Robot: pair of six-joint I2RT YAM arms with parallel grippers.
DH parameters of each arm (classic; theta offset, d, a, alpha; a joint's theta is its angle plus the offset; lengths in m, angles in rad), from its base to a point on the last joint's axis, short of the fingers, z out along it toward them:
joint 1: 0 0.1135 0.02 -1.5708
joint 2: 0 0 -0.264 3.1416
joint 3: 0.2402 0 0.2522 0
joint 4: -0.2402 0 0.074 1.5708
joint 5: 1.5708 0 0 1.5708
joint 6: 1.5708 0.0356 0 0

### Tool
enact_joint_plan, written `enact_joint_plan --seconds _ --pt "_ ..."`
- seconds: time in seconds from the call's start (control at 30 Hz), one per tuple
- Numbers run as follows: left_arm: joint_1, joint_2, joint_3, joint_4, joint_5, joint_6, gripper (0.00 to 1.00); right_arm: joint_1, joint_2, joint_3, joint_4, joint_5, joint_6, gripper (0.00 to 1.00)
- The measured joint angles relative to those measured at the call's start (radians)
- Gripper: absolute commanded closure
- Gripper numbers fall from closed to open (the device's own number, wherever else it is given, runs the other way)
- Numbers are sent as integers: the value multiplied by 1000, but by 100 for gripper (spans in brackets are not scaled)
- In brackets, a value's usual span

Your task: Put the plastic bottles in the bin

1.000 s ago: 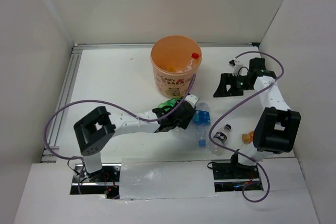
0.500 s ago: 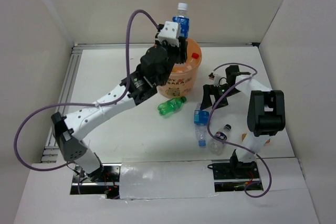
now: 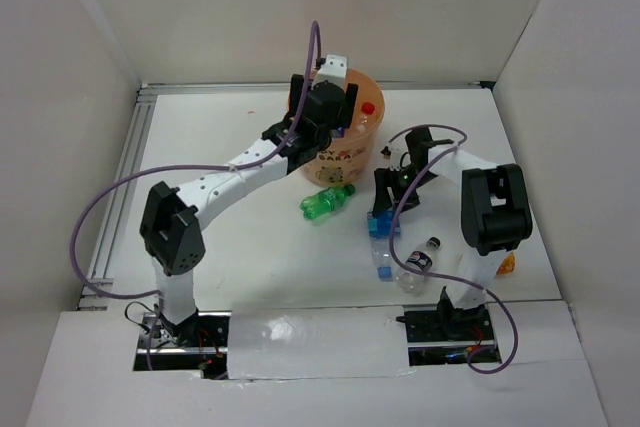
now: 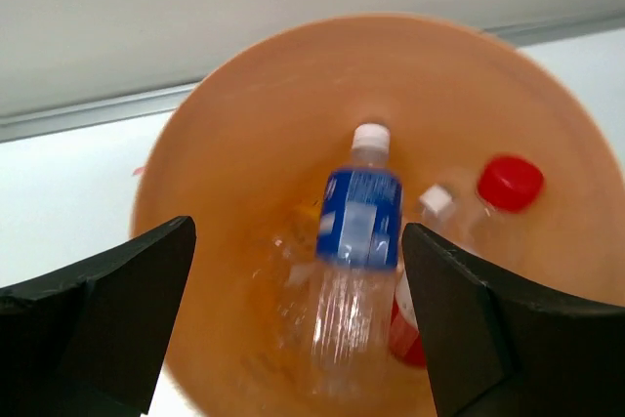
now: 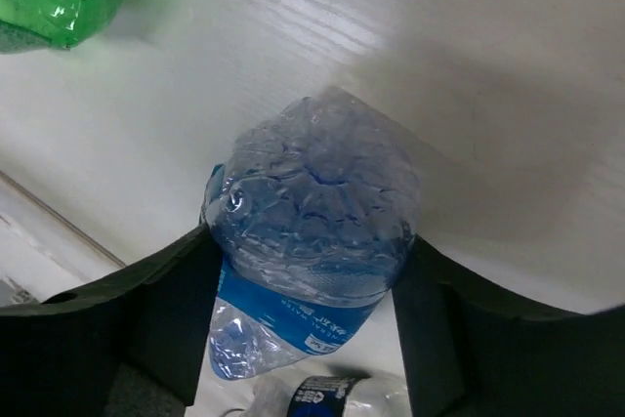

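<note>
My left gripper comes back and down next onto the green bottle's capless end [image 3: 312, 209], below it and nearer my base, because the bottle is still outside the bin [image 3: 345, 154].
The peach-orange bin [image 3: 345, 154] stands at the back middle of the table. My left gripper [image 3: 334, 99] hangs over it, open. In the left wrist view a clear bottle with a blue label [image 4: 357, 241] shows blurred inside the bin [image 4: 244, 114], free of my left gripper [image 4: 298, 324], beside a red-capped bottle [image 4: 509, 184]. My right gripper [image 3: 386, 199] is shut on a crumpled blue-labelled bottle [image 5: 314, 222] lying on the table, one finger [image 5: 156, 324] against each side. A green bottle [image 3: 327, 200] lies in front of the bin.
A black-labelled bottle [image 3: 415, 265] lies just near of the gripped one, also seen in the right wrist view [image 5: 332, 393]. An orange bottle [image 3: 505, 265] lies behind the right arm's base. White walls enclose the table on three sides.
The left gripper, which held a blue-labelled bottle above the bin, has opened and the bottle has dropped in. The right gripper has come down over the table bottle and closed on it.
</note>
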Motion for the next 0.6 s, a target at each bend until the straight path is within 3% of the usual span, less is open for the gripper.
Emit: enact_joint_plan --seconds 0.07,0.2,0.3,0.47,0.6 --pt "-11 -82 -95 10 6 1 0 -6 0 -7 10 1 4 61" --pt "-81 -377 -413 54 50 30 0 -43 -1 -13 4 -44 -2 89" --pt "-158 -645 -678 99 165 51 0 -114 -11 3 -30 -87 -60 100" --pt "-166 -866 -995 188 342 60 0 -287 -13 220 -210 -198 -221 100" --pt "-165 -792 -1152 276 396 99 0 -352 -29 535 -293 -299 -320 100"
